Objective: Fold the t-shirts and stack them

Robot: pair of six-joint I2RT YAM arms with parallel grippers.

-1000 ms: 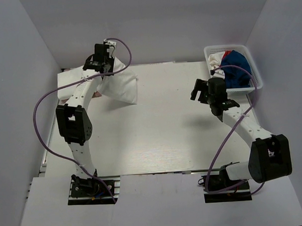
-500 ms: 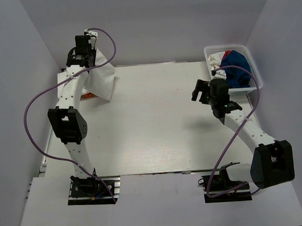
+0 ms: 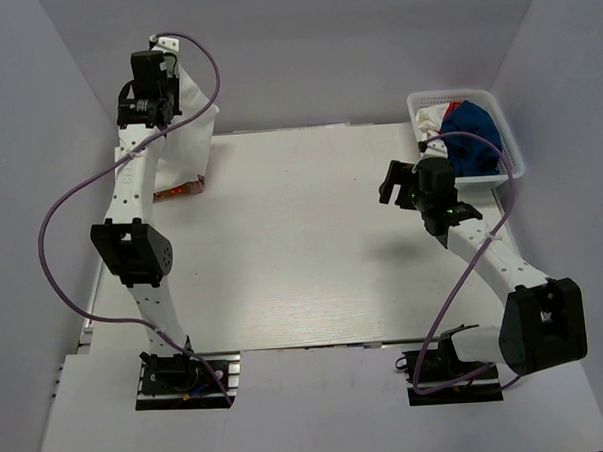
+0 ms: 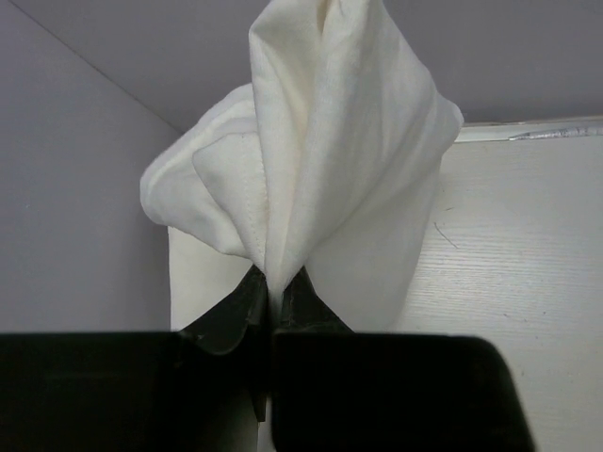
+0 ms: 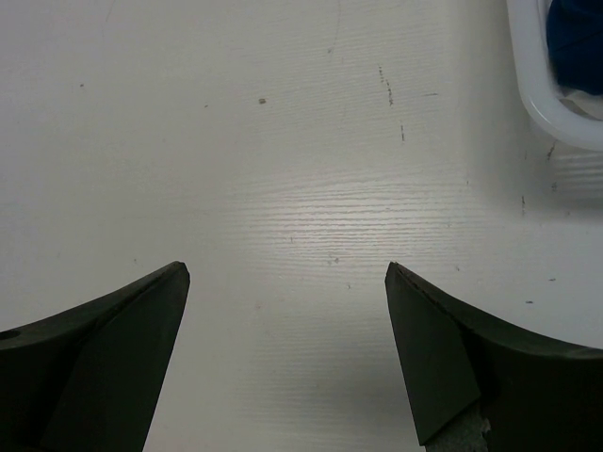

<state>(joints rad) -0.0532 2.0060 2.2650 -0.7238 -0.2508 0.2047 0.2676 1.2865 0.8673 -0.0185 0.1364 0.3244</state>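
The left gripper moves down and slightly toward the side first. This next move lays the white t-shirt's bunched fold over the orange-red cloth (image 3: 179,184), where its hem already rests.
My left gripper (image 3: 159,67) is shut on a bunched fold of a white t-shirt (image 3: 189,131) and holds it high at the table's far left corner, the cloth hanging down to the table. In the left wrist view the jaws (image 4: 276,292) pinch the shirt (image 4: 330,160) tight. An orange-red cloth edge (image 3: 177,190) shows on the table under the hanging shirt. My right gripper (image 3: 395,182) is open and empty above bare table at the right, also in the right wrist view (image 5: 287,273). A blue t-shirt (image 3: 475,143) lies in the basket.
A white plastic basket (image 3: 416,106) stands at the far right with blue, white and red cloth in it; its rim (image 5: 546,104) shows in the right wrist view. Grey walls close in at the left, back and right.
My left arm has swung left and back and lifted the white shirt off the table toward the far left corner, uncovering the orange-red edge. The right arm has hardly moved.
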